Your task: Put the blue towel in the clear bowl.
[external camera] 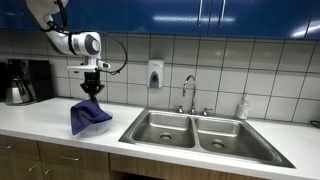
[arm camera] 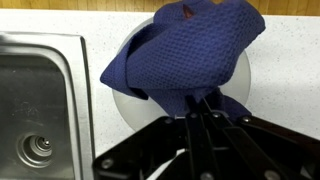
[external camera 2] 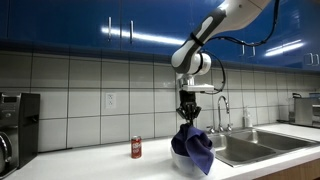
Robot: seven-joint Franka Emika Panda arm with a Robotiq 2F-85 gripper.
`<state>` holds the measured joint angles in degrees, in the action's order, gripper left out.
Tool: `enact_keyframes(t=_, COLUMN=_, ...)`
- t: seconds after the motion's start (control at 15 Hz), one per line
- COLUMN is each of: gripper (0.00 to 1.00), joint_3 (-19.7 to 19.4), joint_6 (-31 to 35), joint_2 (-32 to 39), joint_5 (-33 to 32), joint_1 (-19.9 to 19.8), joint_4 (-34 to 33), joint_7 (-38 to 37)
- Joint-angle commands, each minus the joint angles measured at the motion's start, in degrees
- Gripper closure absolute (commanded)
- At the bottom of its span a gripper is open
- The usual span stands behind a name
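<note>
The blue towel in my gripper needs to go down a little over the clear bowl next, and then my gripper needs to open to let go of the towel's top.
My gripper (external camera: 92,92) is shut on the top of the blue towel (external camera: 89,115) and holds it hanging over the counter. The gripper (external camera 2: 187,115) and towel (external camera 2: 194,146) show in both exterior views. In the wrist view the towel (arm camera: 190,55) drapes over the clear bowl (arm camera: 125,95), whose round rim shows beneath it on the speckled counter. My fingers (arm camera: 200,108) pinch the towel's near edge. The bowl shows in both exterior views; the towel's lower part hides only some of it.
A double steel sink (external camera: 200,133) with a faucet (external camera: 189,92) lies beside the bowl; its basin and drain (arm camera: 38,148) show in the wrist view. A red can (external camera 2: 136,148) stands on the counter. A coffee maker (external camera: 25,80) is at the counter's far end.
</note>
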<state>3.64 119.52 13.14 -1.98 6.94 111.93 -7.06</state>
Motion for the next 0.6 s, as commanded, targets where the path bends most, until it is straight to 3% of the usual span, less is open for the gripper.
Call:
enact_keyframes(t=0.0, gripper=0.99, joint_3=-0.1, joint_6=-0.3, joint_2=2.9, joint_5=-1.2, joint_1=0.4, joint_4=-2.3, joint_7=-2.6)
enact_keyframes(t=0.2, gripper=0.99, joint_3=-0.2, joint_6=-0.1, joint_2=4.0, joint_5=-1.2, joint_1=0.5, joint_4=-2.7, joint_7=-3.2)
enact_keyframes(t=0.27, gripper=0.72, joint_3=-0.3, joint_6=-0.2, joint_2=4.2, joint_5=-1.3, joint_1=0.6, joint_4=-3.0, joint_7=-3.6)
enact_keyframes(t=0.4, gripper=0.65, joint_3=-0.3, joint_6=-0.3, joint_2=4.4, joint_5=-1.4, joint_1=0.7, joint_4=-3.1, joint_7=-4.1)
enact_keyframes(t=0.53, gripper=0.5, joint_3=-0.3, joint_6=-0.3, joint_2=4.2, joint_5=-1.4, joint_1=0.8, joint_4=-3.0, joint_7=-4.3)
